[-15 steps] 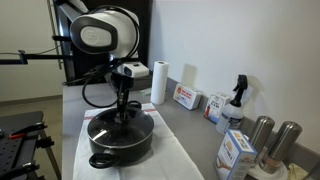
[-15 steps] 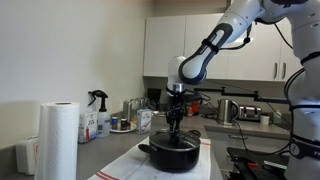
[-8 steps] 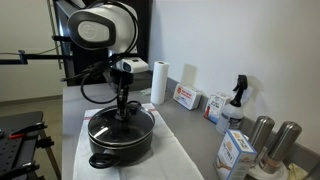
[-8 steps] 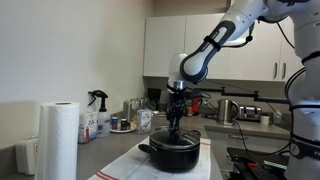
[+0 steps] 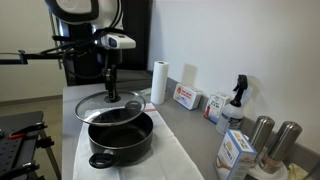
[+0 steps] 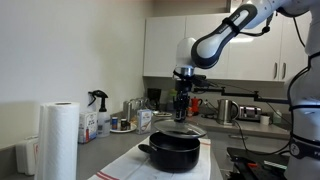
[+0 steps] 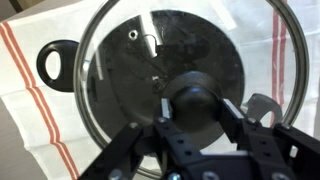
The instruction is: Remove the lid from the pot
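I will move my gripper and the lid overhanging the pot sideways past its rim, then down to release it on the clear counter by the cloth's end.
The black pot [image 5: 121, 138] stands on a white cloth on the counter, and it shows in both exterior views [image 6: 175, 152]. The glass lid [image 5: 92, 107] hangs level a little above the pot, shifted towards one side; it shows in the other exterior view too [image 6: 190, 129]. My gripper [image 5: 110, 92] is shut on the lid's black knob [image 7: 197, 100] from above. In the wrist view the gripper [image 7: 197, 106] has a finger on each side of the knob. Through the lid's glass [image 7: 130, 70] I see the pot's dark inside. One pot handle [image 7: 57, 62] sticks out at the left.
A white cloth with red stripes [image 5: 172, 160] lies under the pot. A paper towel roll [image 5: 158, 82], boxes [image 5: 186, 97], a spray bottle [image 5: 236, 100] and metal canisters [image 5: 260, 135] line the wall side. A kettle [image 6: 228, 110] stands behind.
My gripper has risen with the lid held by its knob. The lid has come off the pot and now hangs above it, shifted sideways. The pot has stayed in place.
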Controlling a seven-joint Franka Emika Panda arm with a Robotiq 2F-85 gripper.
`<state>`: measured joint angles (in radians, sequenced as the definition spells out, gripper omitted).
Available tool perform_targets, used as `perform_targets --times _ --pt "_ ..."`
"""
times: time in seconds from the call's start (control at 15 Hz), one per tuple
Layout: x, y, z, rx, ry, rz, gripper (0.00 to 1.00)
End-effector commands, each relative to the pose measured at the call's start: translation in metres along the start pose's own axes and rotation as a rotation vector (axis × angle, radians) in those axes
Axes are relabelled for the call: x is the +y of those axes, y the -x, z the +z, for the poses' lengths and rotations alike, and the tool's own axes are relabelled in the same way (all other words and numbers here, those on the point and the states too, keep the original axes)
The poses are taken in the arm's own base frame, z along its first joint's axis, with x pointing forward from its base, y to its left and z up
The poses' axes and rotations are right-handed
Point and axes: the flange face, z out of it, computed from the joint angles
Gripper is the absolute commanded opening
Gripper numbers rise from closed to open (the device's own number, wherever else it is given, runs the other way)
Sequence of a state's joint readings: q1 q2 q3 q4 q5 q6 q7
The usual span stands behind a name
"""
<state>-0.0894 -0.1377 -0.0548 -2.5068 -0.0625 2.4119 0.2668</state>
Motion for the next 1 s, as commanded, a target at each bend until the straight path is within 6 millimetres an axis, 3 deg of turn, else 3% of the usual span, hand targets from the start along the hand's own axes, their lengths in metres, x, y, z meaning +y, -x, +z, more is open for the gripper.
perform_targets --times 0.0,0.33,0.93 --pt "-0.03 0.032 -0.035 0.005 0.036 -0.071 0.25" --pt "-0.101 0.063 -0.05 -0.02 0.073 -0.228 0.25" --pt "-0.225 0.122 -0.017 -0.049 0.085 -0.512 0.25"
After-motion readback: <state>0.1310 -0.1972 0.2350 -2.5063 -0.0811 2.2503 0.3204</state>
